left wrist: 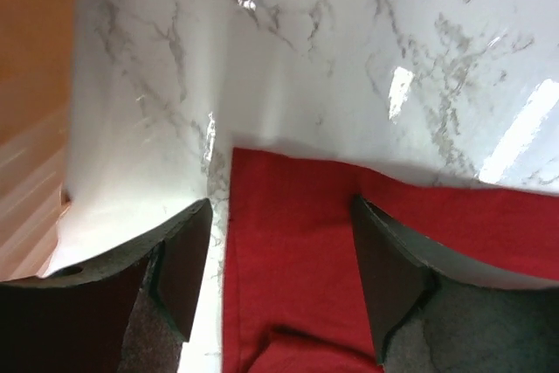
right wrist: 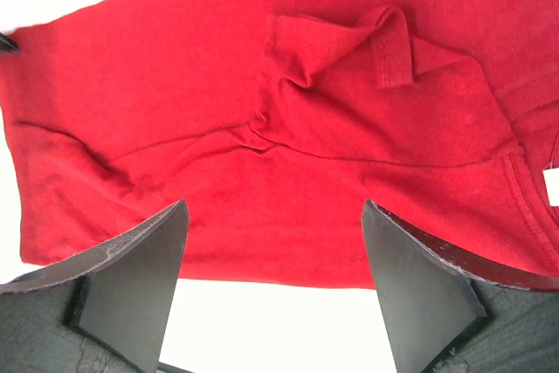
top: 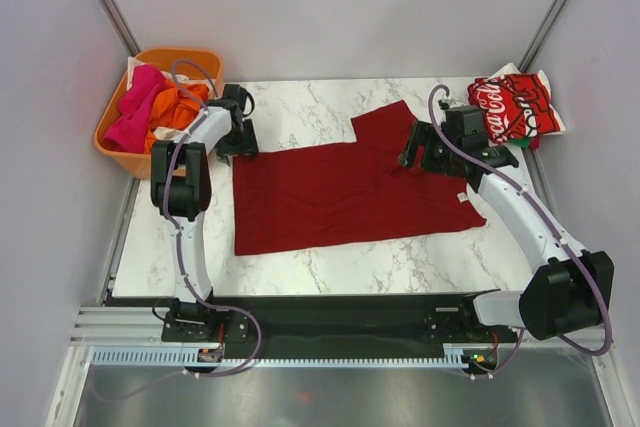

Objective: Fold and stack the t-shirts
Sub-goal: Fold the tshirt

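Observation:
My right gripper reaches outward and moves down onto the shirt sleeve's far corner (top: 402,105) next, where bare marble surrounds the tip of the sleeve.
A plain dark-red t-shirt (top: 345,192) lies spread on the marble table, one sleeve pointing to the back. My left gripper (top: 238,140) is open over its back left corner; in the left wrist view (left wrist: 279,259) the shirt's corner (left wrist: 297,242) lies between the jaws. My right gripper (top: 418,152) is open over the shirt's right side near the sleeve; in the right wrist view (right wrist: 275,259) the rumpled cloth (right wrist: 288,111) lies between and beyond the jaws. A folded bright red Coca-Cola shirt (top: 515,107) lies at the back right corner. Pink and orange shirts (top: 150,107) fill the tub.
An orange plastic tub (top: 122,155) stands off the table's back left corner. The table (top: 330,257) has bare marble in front of the dark-red shirt and behind it at the back left.

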Controlling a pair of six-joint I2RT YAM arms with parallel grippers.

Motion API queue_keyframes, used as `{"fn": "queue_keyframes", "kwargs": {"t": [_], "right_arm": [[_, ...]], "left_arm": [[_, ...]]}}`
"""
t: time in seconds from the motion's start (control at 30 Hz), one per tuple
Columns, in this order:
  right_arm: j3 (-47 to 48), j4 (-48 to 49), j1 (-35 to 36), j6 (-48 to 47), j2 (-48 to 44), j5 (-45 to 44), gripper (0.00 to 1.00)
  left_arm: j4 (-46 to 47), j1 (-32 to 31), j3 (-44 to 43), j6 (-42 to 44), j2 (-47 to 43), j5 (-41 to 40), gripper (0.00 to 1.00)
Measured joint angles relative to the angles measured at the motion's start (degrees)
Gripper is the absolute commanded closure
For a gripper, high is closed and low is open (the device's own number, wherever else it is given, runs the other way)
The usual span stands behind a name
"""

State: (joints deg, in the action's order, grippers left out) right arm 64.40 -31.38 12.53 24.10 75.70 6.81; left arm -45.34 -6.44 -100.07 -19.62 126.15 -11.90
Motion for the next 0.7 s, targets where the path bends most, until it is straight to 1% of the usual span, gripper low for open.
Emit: {"fn": "queue_keyframes", "kwargs": {"t": [0.07,0.17,0.2,0.27,0.3,0.37,0.53,0.6,0.7], "right_arm": [[-0.61,-0.07,0.00,-0.13,0.02,0.02,0.11],[-1.18,-0.28,0.00,-0.28,0.02,0.00,0.11],[-1.29,-0.44,0.00,-0.37,0.02,-0.02,0.11],[-1.31,-0.48,0.00,-0.42,0.09,-0.04,0.11],[-1.31,-0.48,0.00,-0.44,0.11,-0.07,0.11],[-1.31,-0.48,0.00,-0.50,0.15,-0.17,0.11],[-0.52,0.09,0.00,-0.52,2.89,-0.52,0.10],[1.44,1.01,-0.02,-0.44,6.82,-0.76,0.10],[7.93,1.22,0.00,-0.57,15.39,-1.88,0.10]], "left_arm": [[0.04,0.83,-0.81,0.00,0.81,2.25,0.34],[0.22,1.81,-1.46,-0.02,1.44,4.37,0.46],[0.37,1.95,-1.66,0.00,1.66,4.92,0.58],[0.50,1.99,-1.77,0.02,1.73,5.16,0.72],[0.50,1.99,-1.77,0.07,1.73,5.27,0.82],[0.52,2.03,-1.77,0.07,1.73,5.57,0.85],[0.50,2.12,-1.66,0.09,1.51,6.34,0.83],[0.44,2.12,-1.11,0.09,1.11,6.60,0.83],[-1.01,2.12,0.11,0.22,0.00,7.52,0.83]]}}
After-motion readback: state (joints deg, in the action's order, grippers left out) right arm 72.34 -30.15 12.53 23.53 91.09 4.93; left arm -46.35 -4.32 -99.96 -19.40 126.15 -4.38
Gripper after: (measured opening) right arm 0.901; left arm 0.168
